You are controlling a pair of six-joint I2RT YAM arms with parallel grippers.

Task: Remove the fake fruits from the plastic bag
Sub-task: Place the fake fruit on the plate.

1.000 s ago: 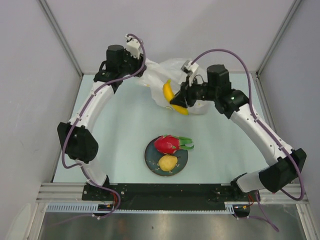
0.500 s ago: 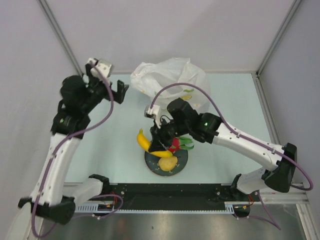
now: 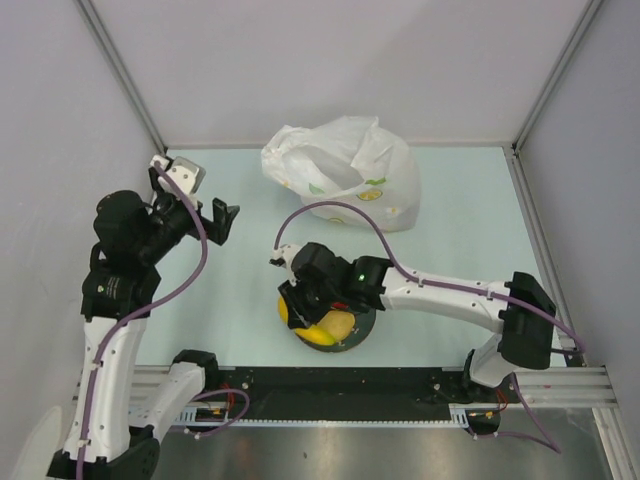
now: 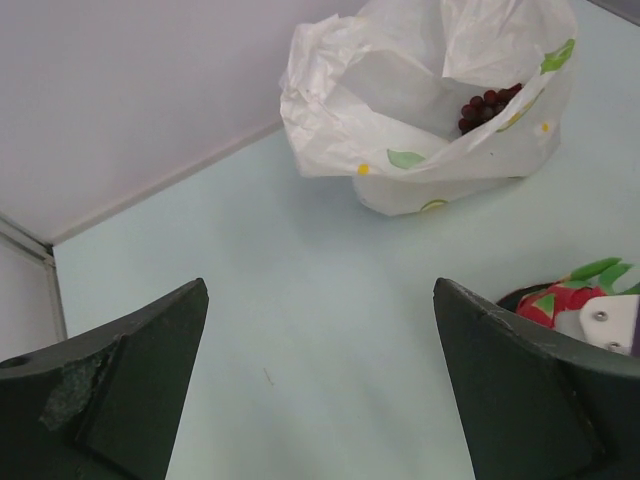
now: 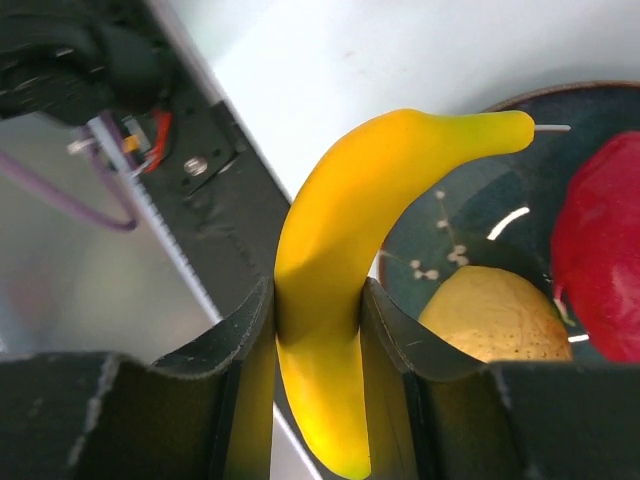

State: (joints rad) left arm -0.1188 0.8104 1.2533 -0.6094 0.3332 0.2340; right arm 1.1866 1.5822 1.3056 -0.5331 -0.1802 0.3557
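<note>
My right gripper will next lower the yellow banana (image 5: 340, 260) into the empty space beside the round yellow fruit, to get the banana onto the dark plate.
The plastic bag (image 3: 340, 170) lies crumpled at the back of the table, and the left wrist view (image 4: 430, 110) shows the grape bunch (image 4: 487, 107) inside its open mouth. My right gripper (image 3: 305, 305) is shut on the yellow banana (image 5: 340, 260) and holds it over the left rim of the dark plate (image 3: 362, 330). The round yellow fruit (image 5: 490, 320) and the red dragon fruit (image 5: 600, 250) lie on the plate (image 5: 470, 220). My left gripper (image 3: 225, 220) is open and empty, left of the bag and well apart from it.
The black base rail (image 3: 330, 385) runs along the near edge, right below the plate. Grey walls and metal frame posts (image 3: 125, 80) enclose the table. The right arm (image 3: 450, 295) stretches across the near right part of the table.
My right gripper carried the banana from the bag down to the plate. My left arm let go of the bag and drew back to the left; the bag settled.
</note>
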